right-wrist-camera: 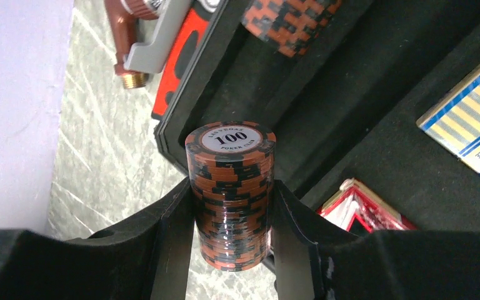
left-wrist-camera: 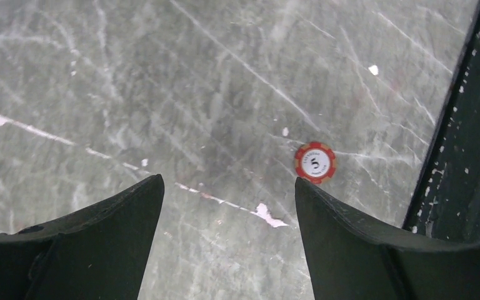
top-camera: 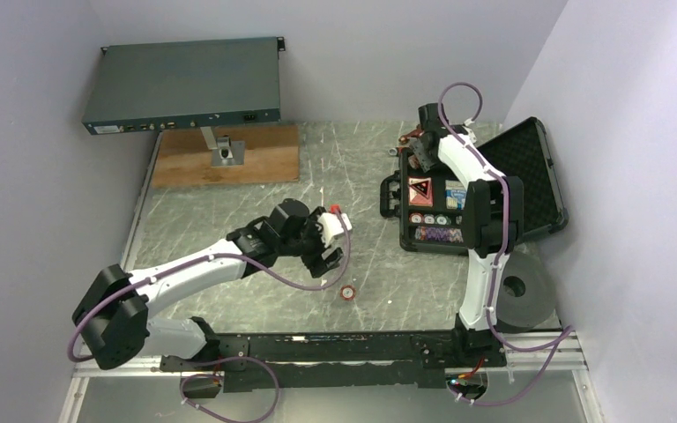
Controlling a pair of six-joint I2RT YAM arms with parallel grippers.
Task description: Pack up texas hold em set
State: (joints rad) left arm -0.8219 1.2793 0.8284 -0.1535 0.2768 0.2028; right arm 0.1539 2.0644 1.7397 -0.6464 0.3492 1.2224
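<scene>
My right gripper lowers the stack into the empty end of the case's far slot (right-wrist-camera: 234, 90) below it next, beside matching orange-and-black chips, and releases the stack.
A black case (top-camera: 397, 189) lies open at the right, its lid (top-camera: 533, 172) tipped back. It holds card decks (top-camera: 420, 190) and rows of chips (top-camera: 441, 234). My right gripper (top-camera: 420, 159) (right-wrist-camera: 231, 187) is shut on a stack of orange-and-black 100 chips (right-wrist-camera: 231, 206), held over the case's far left edge (right-wrist-camera: 181, 125). A single red 5 chip (top-camera: 347, 293) (left-wrist-camera: 315, 162) lies flat on the table. My left gripper (top-camera: 331, 240) (left-wrist-camera: 228, 206) is open and empty above the table; in the left wrist view the chip lies just beyond its right fingertip.
A copper-coloured tool with a red-and-grey handle (right-wrist-camera: 144, 37) lies on the table just outside the case. A wooden board with a small stand (top-camera: 226, 154) and a grey equipment box (top-camera: 185, 86) sit at the back left. A grey roll (top-camera: 524, 298) lies right of the right arm. A black rail (top-camera: 344, 345) runs along the near edge.
</scene>
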